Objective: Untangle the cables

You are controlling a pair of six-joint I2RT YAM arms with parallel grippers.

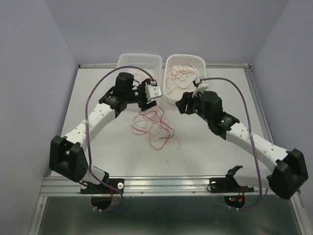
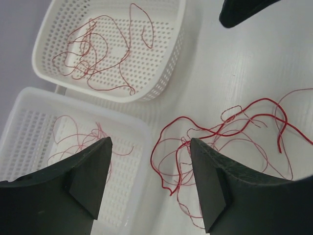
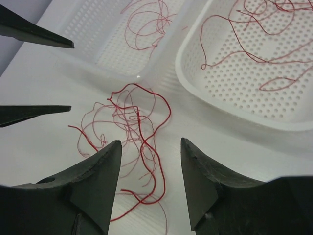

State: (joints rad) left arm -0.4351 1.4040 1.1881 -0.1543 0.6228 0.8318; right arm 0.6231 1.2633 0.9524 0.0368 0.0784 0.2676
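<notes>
The cables overlap at the cable crossing below and back from my left gripper, so I will lower my left gripper to the right in the top view, onto that crossing.
A tangle of thin red cables [image 1: 154, 126] lies on the white table between my two arms. It also shows in the left wrist view [image 2: 220, 132] and the right wrist view [image 3: 139, 127]. My left gripper [image 1: 146, 100] hovers over the tangle's far edge, open and empty [image 2: 149, 142]. My right gripper [image 1: 183, 105] hovers to the right of the tangle, open and empty [image 3: 150, 142], with strands below its jaws. More red cables lie in the left basket [image 2: 73, 142] and in the right basket [image 2: 102, 54].
Two white perforated baskets stand at the back: the left one [image 1: 139, 55] and the right one [image 1: 186, 56]. My left gripper's fingers [image 3: 39, 36] show at the left of the right wrist view. Walls enclose the table on three sides.
</notes>
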